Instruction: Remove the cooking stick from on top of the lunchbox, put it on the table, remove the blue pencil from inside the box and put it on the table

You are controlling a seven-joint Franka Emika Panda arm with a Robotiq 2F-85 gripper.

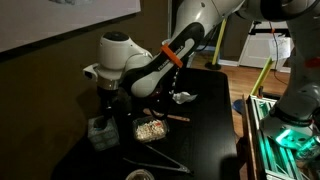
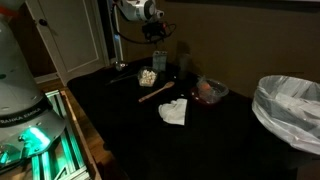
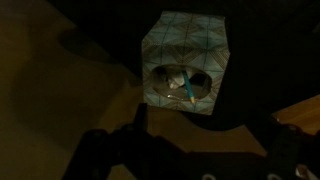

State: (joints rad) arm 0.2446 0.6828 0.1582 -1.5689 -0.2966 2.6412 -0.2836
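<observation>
The blue pencil's end leans over the rim of the box's oval opening, so my gripper will go down and outward onto it next.
The grey-green box stands on the black table, left of the lunchbox. My gripper hangs open and empty just above the box. In the wrist view the box's patterned top has an oval opening, and the blue pencil stands in it. My dark open fingers frame the lower edge. The cooking stick lies flat on the table beside the lunchbox. In an exterior view the stick lies in front of the lunchbox, and my gripper is above and behind both.
A crumpled white cloth and a reddish cup sit on the table. Thin wire tongs lie near the front edge. A bin with a white bag stands beside the table.
</observation>
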